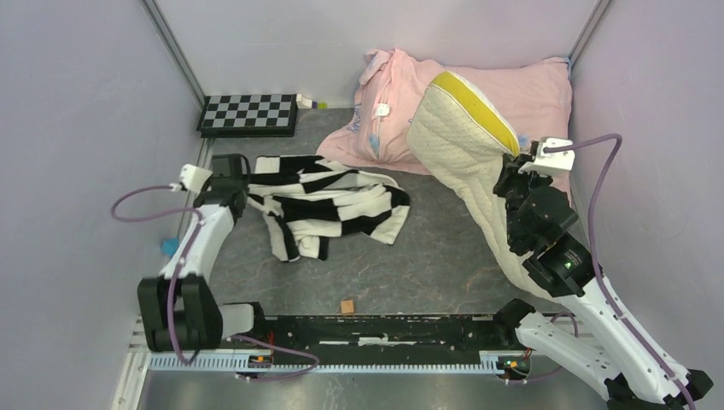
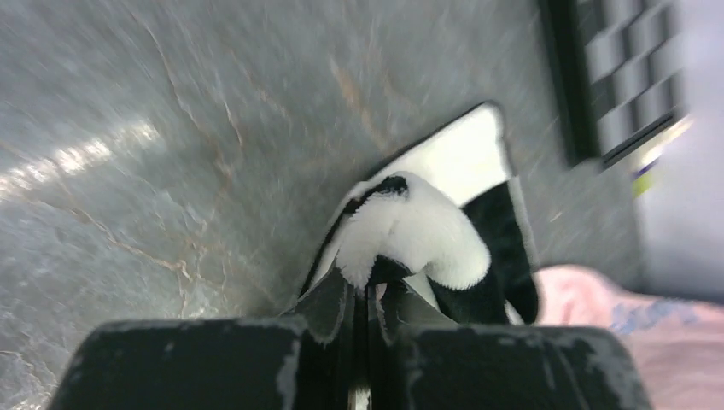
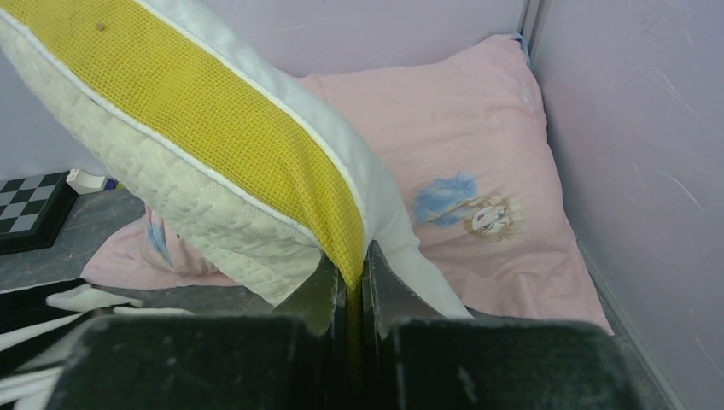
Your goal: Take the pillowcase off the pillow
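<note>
The pillow is bare, so my left gripper next drags the pillowcase [image 1: 329, 205] onto the tabletop by the wall [image 1: 219, 147], left of my left gripper in the top view, and releases it.
The black and white checkered pillowcase [image 1: 329, 205] lies crumpled on the grey table, left of centre, apart from the pillow. My left gripper [image 1: 243, 182] is shut on its left edge; in the left wrist view the fuzzy fabric [image 2: 410, 239] bunches out from between the closed fingers [image 2: 329, 312]. The white quilted pillow [image 1: 461, 145] with yellow edge trim is bare and held tilted up at the right. My right gripper [image 1: 515, 175] is shut on its yellow trim [image 3: 256, 145], which runs down between the fingers [image 3: 320, 295].
A bigger pink pillow [image 1: 529, 94] with blue print lies at the back right against the walls. A small rigid checkerboard plate [image 1: 249, 114] sits at the back left. A small brown block [image 1: 347, 306] lies near the front rail. Walls close both sides.
</note>
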Controlling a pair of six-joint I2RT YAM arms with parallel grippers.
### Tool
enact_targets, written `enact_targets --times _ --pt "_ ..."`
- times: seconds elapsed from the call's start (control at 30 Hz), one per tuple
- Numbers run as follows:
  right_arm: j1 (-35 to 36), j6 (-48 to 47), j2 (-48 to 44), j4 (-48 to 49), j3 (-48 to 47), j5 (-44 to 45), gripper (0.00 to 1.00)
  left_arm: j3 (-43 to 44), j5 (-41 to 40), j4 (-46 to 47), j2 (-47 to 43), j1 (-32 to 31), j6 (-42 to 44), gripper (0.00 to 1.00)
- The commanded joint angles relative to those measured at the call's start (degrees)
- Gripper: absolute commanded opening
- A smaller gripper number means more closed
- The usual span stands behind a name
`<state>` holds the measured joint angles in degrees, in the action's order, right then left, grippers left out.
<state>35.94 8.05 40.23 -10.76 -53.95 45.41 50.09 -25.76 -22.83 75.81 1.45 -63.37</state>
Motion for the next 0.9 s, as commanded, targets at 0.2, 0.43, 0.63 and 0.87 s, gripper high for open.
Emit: enact_targets --times 0.2,0.43,0.63,0.87 --pt "-0.09 -6.53 8.50 6.62 -9.07 -27.31 0.00 13.97 -19.12 -2.35 -11.66 5.66 3.01 0.02" --pt "-0.13 -7.60 16.89 5.71 -10.36 -59.42 0.00 18.10 -13.11 -0.84 -11.47 5.95 6.35 0.04" --pt "-0.13 -7.42 20.63 5.54 -7.62 -69.50 0.00 17.05 -7.51 0.46 -11.44 6.07 10.08 0.40" --pt "0.74 -7.55 22.28 2.36 -1.68 -80.05 0.00 17.94 11.73 1.03 -12.90 5.93 12.79 0.91"
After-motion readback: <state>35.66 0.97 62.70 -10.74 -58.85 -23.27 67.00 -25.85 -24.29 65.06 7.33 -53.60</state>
